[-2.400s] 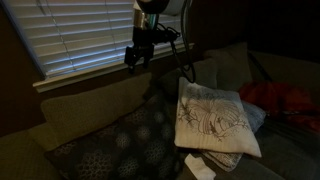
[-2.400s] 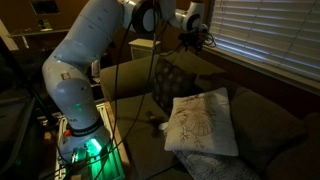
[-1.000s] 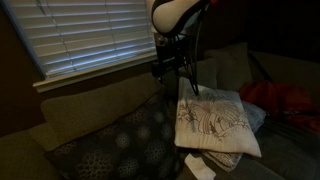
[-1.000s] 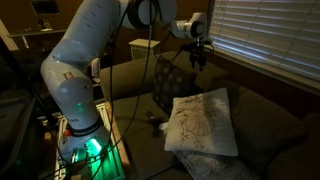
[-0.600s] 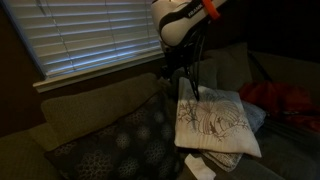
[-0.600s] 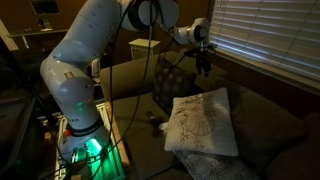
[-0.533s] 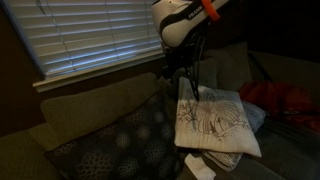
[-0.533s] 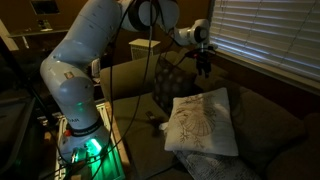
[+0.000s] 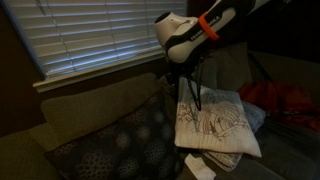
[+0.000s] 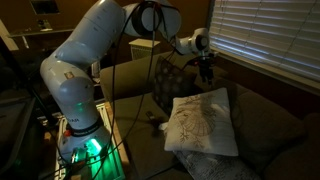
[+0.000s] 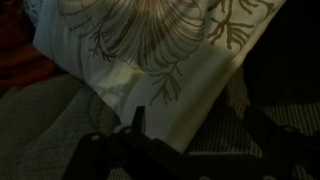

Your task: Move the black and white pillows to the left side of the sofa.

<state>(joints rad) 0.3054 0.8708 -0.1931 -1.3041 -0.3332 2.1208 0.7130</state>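
Note:
I will next lower my gripper to the cream-white pillow's top corner (image 11: 178, 141) beside the black pillow, because that corner already points between my open fingers.
The cream-white pillow with a branch print (image 9: 212, 122) leans upright on the sofa seat; it also shows in the other exterior view (image 10: 203, 122) and fills the top of the wrist view (image 11: 150, 50). The black speckled pillow (image 9: 120, 145) leans against the sofa's back cushion (image 9: 90, 105) beside it, and shows behind the white pillow (image 10: 175, 80). My gripper (image 9: 178, 75) (image 10: 208, 72) hangs just above the white pillow's upper corner nearest the black pillow. In the wrist view its fingers (image 11: 200, 135) are spread apart and hold nothing.
A red cloth thing (image 9: 285, 100) lies on the sofa beyond the white pillow and shows at the wrist view's edge (image 11: 15, 60). A pale patterned pillow (image 9: 215, 160) lies under the white one. Window blinds (image 9: 90, 35) hang behind the sofa. The robot's base (image 10: 75, 120) stands beside the sofa's arm.
My gripper has moved from above the black pillow along the sofa back towards the white pillow and come lower. Both pillows have stayed in place.

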